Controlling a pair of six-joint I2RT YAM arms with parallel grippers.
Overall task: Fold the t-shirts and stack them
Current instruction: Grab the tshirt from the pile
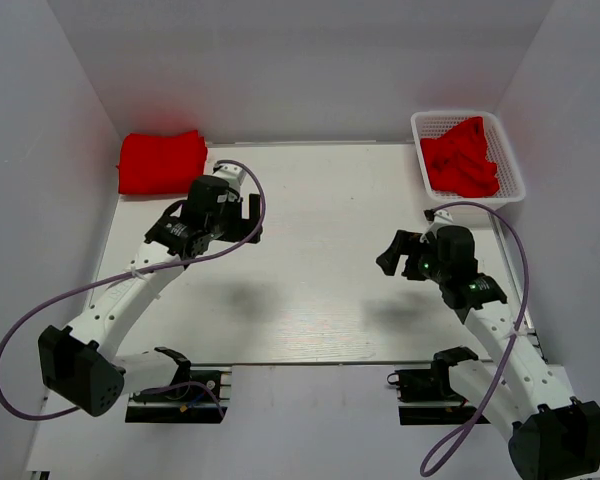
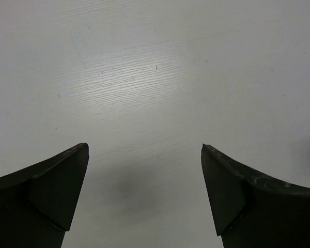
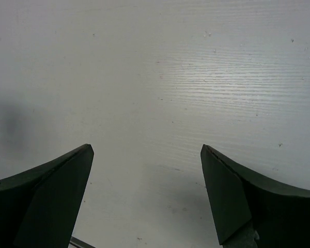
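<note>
My right gripper is to move outward over the white mesh basket and down onto the heap's middle (image 1: 459, 158), because red t-shirt cloth still lies crumpled in the basket.
A folded red t-shirt pile (image 1: 161, 161) lies at the table's far left corner. More red t-shirts (image 1: 461, 158) lie crumpled in the white mesh basket (image 1: 509, 155) at the far right. My left gripper (image 1: 242, 222) hovers over the table just right of and nearer than the folded pile, open and empty. In the left wrist view the left gripper (image 2: 144, 149) shows only bare white table between its fingers. My right gripper (image 1: 392, 255) hangs open over the table, nearer than the basket. The right gripper (image 3: 146, 149) also frames only bare table.
White walls close in the table (image 1: 320, 270) on the left, back and right. The basket overhangs the far right corner. Purple cables (image 1: 511, 300) loop beside both arms. The arm bases sit at the near edge.
</note>
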